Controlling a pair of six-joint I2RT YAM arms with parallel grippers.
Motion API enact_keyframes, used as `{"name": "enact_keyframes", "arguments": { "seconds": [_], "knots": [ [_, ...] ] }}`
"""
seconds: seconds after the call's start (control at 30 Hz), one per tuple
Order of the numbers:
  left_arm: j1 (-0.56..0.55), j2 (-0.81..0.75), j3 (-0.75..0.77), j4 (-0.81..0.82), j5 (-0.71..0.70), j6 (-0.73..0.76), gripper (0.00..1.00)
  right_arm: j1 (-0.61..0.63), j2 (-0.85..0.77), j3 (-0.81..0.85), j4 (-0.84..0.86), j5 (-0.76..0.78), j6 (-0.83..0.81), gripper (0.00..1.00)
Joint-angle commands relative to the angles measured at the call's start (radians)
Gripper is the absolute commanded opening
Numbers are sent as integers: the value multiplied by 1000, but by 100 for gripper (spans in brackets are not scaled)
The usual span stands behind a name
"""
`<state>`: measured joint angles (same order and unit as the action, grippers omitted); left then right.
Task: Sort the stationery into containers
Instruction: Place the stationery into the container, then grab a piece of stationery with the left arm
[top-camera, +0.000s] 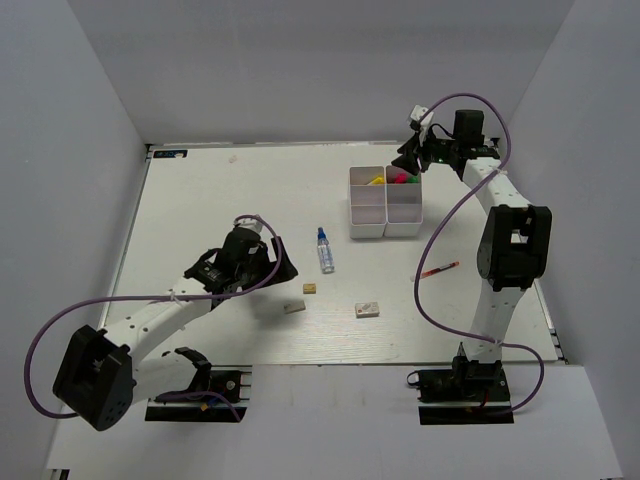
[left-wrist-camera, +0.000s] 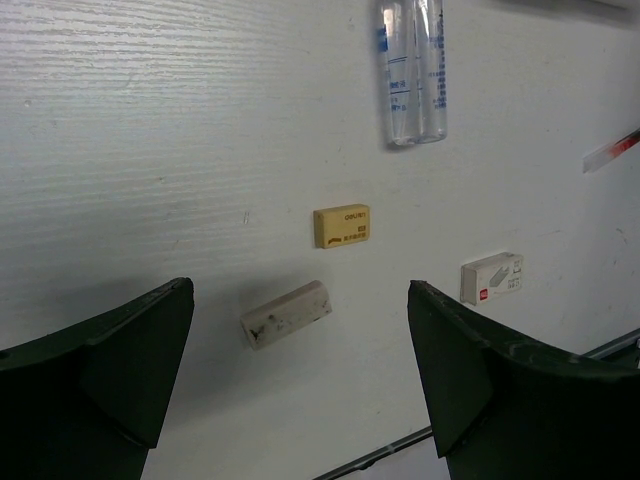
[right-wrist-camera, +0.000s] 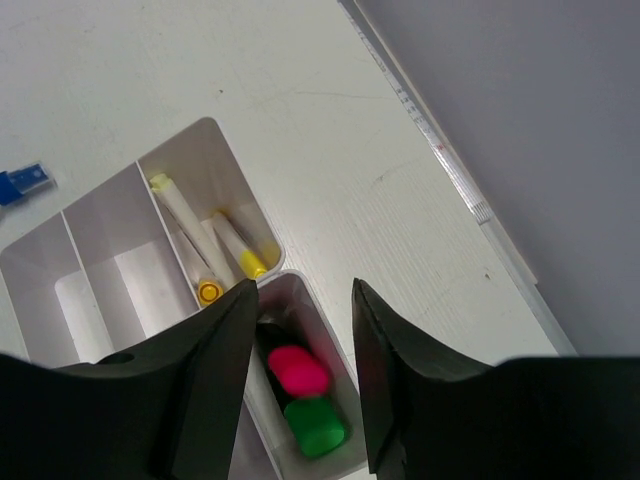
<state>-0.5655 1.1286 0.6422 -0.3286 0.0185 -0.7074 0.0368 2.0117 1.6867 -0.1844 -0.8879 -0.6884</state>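
Observation:
My left gripper should move outward and to the right in the top view, then go down over the upper part of the bottle, because the bottle is outside the tray (top-camera: 366, 210).
The white tray (top-camera: 366, 210) of several compartments stands at the back right. My right gripper (top-camera: 412, 152) hovers open over its far right corner, with nothing between the fingers (right-wrist-camera: 303, 290). Below them a pink-capped highlighter (right-wrist-camera: 300, 368) and a green-capped highlighter (right-wrist-camera: 317, 426) lie in one compartment. Two yellow-capped pens (right-wrist-camera: 205, 250) fill the compartment beside it. My left gripper (top-camera: 276, 266) is wide open low over the table (left-wrist-camera: 299, 288), just above a white eraser (left-wrist-camera: 286, 313). A tan eraser (left-wrist-camera: 342, 225), a boxed eraser (left-wrist-camera: 492, 277), a blue-capped clear bottle (top-camera: 325, 250) and a red pen (top-camera: 440, 268) lie loose.
Grey walls close in the table on three sides. The table's metal edge strip (right-wrist-camera: 470, 190) runs close behind the tray. The right arm's purple cable (top-camera: 432, 250) loops over the table near the red pen.

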Motion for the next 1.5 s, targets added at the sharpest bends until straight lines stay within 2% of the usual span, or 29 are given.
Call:
{"name": "enact_keyframes", "arguments": {
  "seconds": [0.0,0.17,0.2,0.23,0.33,0.37,0.4,0.43,0.47,0.5,0.53,0.57,0.6,0.7,0.8,0.93,1.33,1.47],
  "knots": [
    [3,2,28,11,8,-3,97,-3,-5,-13,-12,-6,-25,49],
    [3,23,56,42,17,-3,97,-5,-57,-36,5,-26,-5,48],
    [-7,45,75,42,17,-3,97,-11,-83,-44,20,-13,83,46],
    [-7,62,89,51,17,-3,97,-17,-117,-59,31,-5,113,34],
    [-7,162,164,51,17,-3,84,-23,-191,-90,43,59,264,0],
    [-7,196,187,51,35,-3,71,-23,-205,-107,21,87,289,0],
    [-7,229,239,51,35,-3,65,-53,-249,-116,-15,108,364,0],
    [-16,296,267,27,46,8,59,-57,-263,-120,-47,113,365,0],
    [-16,330,325,16,46,8,52,-61,-277,-145,-94,103,365,2],
    [-16,361,355,4,46,8,52,-72,-321,-157,-143,102,356,17],
    [-16,391,379,-22,46,8,52,-75,-343,-171,-167,109,351,55],
    [-16,451,434,-39,46,8,58,-83,-356,-209,-214,115,340,78],
    [-16,480,465,-61,35,8,62,-89,-416,-249,-228,115,336,90],
    [-16,598,585,-138,25,-1,69,-103,-519,-372,-253,136,319,90],
    [-16,680,687,-203,24,-1,69,-120,-587,-508,-236,162,329,90],
    [-25,790,786,-279,12,-1,69,-141,-681,-603,-190,167,352,90],
    [-53,955,965,-348,21,-1,69,-161,-726,-688,-153,141,395,90],
    [-62,967,956,-359,21,-1,60,-161,-726,-691,-156,153,401,90]
  ]
}}
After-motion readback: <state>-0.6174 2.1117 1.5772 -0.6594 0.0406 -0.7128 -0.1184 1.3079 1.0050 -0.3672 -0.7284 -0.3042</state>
